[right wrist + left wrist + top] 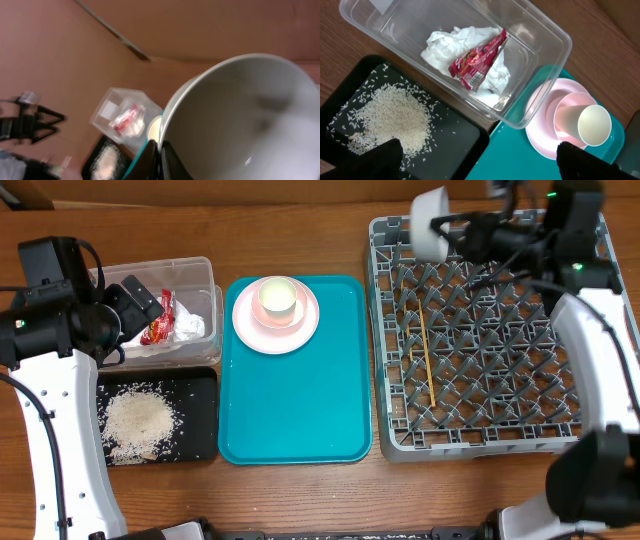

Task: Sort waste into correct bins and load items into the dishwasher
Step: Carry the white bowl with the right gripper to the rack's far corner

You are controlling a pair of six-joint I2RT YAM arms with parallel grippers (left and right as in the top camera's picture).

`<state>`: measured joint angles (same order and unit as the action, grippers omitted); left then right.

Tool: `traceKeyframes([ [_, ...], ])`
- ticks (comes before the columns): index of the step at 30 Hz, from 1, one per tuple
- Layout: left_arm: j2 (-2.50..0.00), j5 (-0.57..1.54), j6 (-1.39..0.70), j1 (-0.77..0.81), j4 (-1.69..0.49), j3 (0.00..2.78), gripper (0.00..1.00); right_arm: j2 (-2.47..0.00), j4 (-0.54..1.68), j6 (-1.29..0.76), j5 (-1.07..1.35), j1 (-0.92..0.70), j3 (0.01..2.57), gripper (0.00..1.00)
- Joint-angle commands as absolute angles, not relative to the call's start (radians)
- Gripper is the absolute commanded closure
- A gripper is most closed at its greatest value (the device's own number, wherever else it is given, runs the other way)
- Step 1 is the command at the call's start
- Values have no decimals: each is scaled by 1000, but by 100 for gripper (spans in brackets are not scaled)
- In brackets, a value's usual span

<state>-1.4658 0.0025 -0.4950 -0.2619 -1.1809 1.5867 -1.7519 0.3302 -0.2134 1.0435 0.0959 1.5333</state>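
I should lower the bowl sideways onto the pegs at the rack's far corner by the teal tray with my right gripper before I open it.
My right gripper [462,232] is shut on the rim of a pale grey-white bowl [430,224], held on its side above the back left corner of the grey dish rack [480,442]. The bowl fills the right wrist view [240,120], pinched between the fingers [160,159]. Wooden chopsticks [426,361] lie in the rack. My left gripper [475,165] is open and empty above the clear tub [205,275], which holds the white napkin [445,42] and red wrapper [477,60]. Rice crumbs [138,420] lie in the black tray [200,415]. The cream cup [277,298] stands on the pink plate [300,330].
The teal serving tray [295,405] lies between the bins and the rack, with the plate at its back left. The rack fills the right side of the wooden table. Brown cardboard panels show behind in the right wrist view.
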Motion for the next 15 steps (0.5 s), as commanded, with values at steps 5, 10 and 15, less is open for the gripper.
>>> traceKeyframes([
  [5, -1451, -10, -487, -256, -1178, 1604, 0, -1962, 42, -413, 1364, 152, 1544, 96],
  [10, -1451, -10, -487, -256, -1178, 1604, 0, -2070, -124, -521, 1364, 152, 1544, 96],
  [15, -1451, -10, -487, -256, -1178, 1604, 0, -2129, -149, -528, 1362, 152, 1544, 96],
])
